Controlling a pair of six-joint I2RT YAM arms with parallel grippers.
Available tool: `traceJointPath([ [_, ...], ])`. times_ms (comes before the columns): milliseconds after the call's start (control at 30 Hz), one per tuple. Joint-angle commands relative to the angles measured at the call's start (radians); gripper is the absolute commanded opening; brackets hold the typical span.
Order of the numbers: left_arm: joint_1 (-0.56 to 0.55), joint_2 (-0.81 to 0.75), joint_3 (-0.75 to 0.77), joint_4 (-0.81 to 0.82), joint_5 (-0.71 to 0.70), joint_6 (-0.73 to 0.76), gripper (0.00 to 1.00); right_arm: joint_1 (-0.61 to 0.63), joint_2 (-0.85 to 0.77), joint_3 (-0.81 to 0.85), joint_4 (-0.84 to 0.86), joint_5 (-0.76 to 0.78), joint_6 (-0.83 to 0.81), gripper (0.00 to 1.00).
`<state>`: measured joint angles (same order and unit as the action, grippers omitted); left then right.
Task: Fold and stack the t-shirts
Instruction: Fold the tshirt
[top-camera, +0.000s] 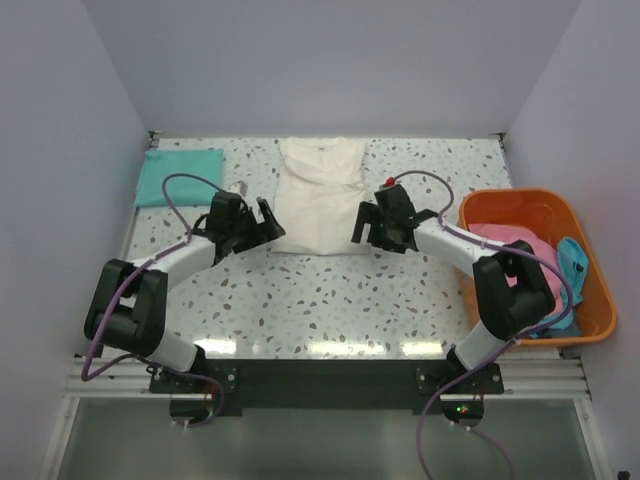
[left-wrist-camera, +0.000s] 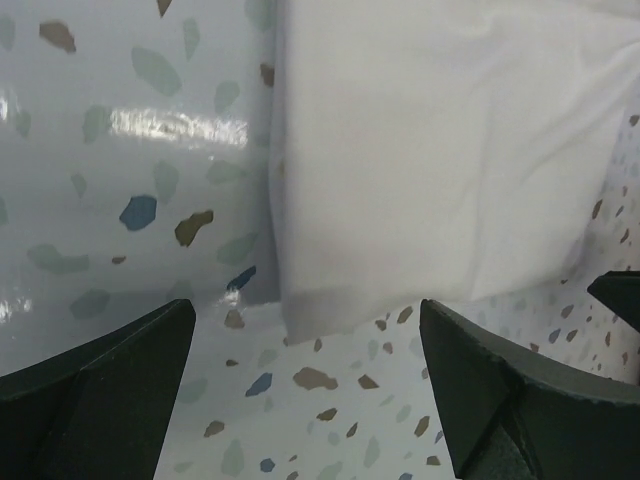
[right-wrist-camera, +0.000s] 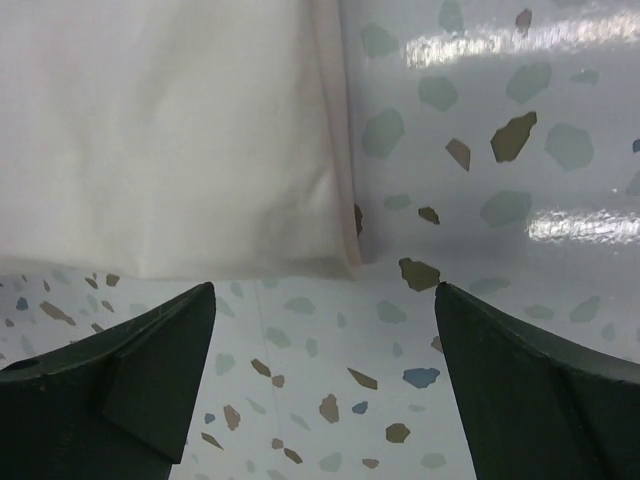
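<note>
The left gripper moves down over the cream t-shirt's near corner (top-camera: 274, 250) (left-wrist-camera: 302, 325) next and closes, because that corner on the teal t-shirt's side points between my open fingers.
A cream t-shirt (top-camera: 320, 195) lies folded into a long strip at the back middle of the table, collar away from me. Its red print is hidden. My left gripper (top-camera: 262, 222) is open and empty beside the strip's near left corner (left-wrist-camera: 300, 315). My right gripper (top-camera: 367, 226) is open and empty beside the near right corner (right-wrist-camera: 340, 255). Both hover just short of the hem without touching it. A folded teal t-shirt (top-camera: 180, 175) lies at the back left. Pink (top-camera: 512, 240) and blue (top-camera: 572, 258) shirts sit bunched in the basket.
An orange plastic basket (top-camera: 598, 300) stands at the table's right edge, next to my right arm. White walls close in the back and both sides. The speckled tabletop (top-camera: 330, 300) lies between the cream shirt and the arm bases.
</note>
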<state>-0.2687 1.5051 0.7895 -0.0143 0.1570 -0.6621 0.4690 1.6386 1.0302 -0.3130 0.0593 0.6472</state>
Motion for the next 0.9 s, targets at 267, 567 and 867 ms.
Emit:
traceJointPath([
  [267, 0.0, 0.07, -0.102, 0.161, 0.096, -0.044, 0.74, -0.006, 0.059, -0.068, 0.132, -0.033, 0.095, 0.77],
  [567, 0.0, 0.144, -0.075, 0.185, 0.093, -0.047, 0.39, -0.006, 0.112, -0.067, 0.146, -0.049, 0.103, 0.56],
  [867, -0.013, 0.135, -0.127, 0.254, 0.092, -0.059, 0.0, -0.004, 0.09, -0.122, 0.178, -0.058, 0.114, 0.17],
])
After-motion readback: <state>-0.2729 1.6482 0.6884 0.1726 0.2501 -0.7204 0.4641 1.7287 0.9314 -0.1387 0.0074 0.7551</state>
